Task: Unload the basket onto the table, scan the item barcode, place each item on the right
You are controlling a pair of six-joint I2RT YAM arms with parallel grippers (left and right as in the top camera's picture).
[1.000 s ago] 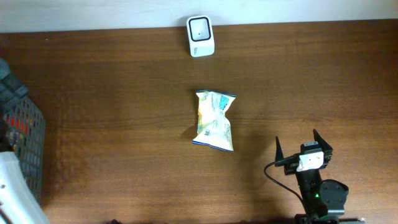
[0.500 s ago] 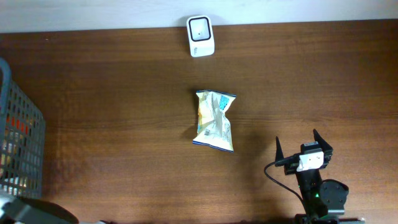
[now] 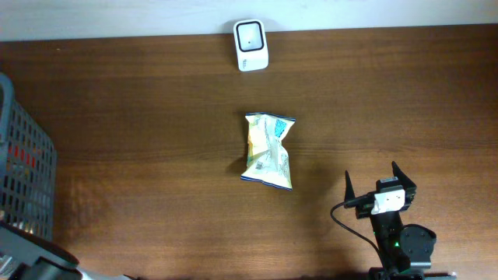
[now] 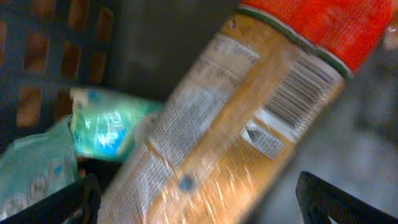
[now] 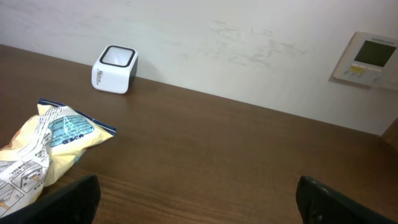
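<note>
I will lower my left gripper next and turn it to straddle the tan packet's middle (image 4: 202, 165), because the packet lies at a slant in the basket below its open fingers.
A yellow snack bag (image 3: 268, 150) lies in the middle of the table, seen at the left of the right wrist view (image 5: 43, 146). The white scanner (image 3: 250, 45) stands at the table's far edge (image 5: 114, 69). My right gripper (image 3: 373, 180) rests open near the front right, nothing between its fingers (image 5: 199, 208). My left gripper (image 4: 199, 208) is open inside the grey basket (image 3: 23, 179), over a tan packet with a red end (image 4: 249, 112). That packet's barcode (image 4: 298, 90) faces up. The view is blurred.
A green packet (image 4: 106, 124) lies beside the tan one against the basket's mesh wall (image 4: 37, 56). Part of the left arm (image 3: 39, 268) shows at the overhead view's bottom left corner. A wall panel (image 5: 368, 57) hangs behind the table.
The left arm has slid down toward the bottom left corner of the overhead view, uncovering more of the basket. The right arm, bag and scanner have not moved.
</note>
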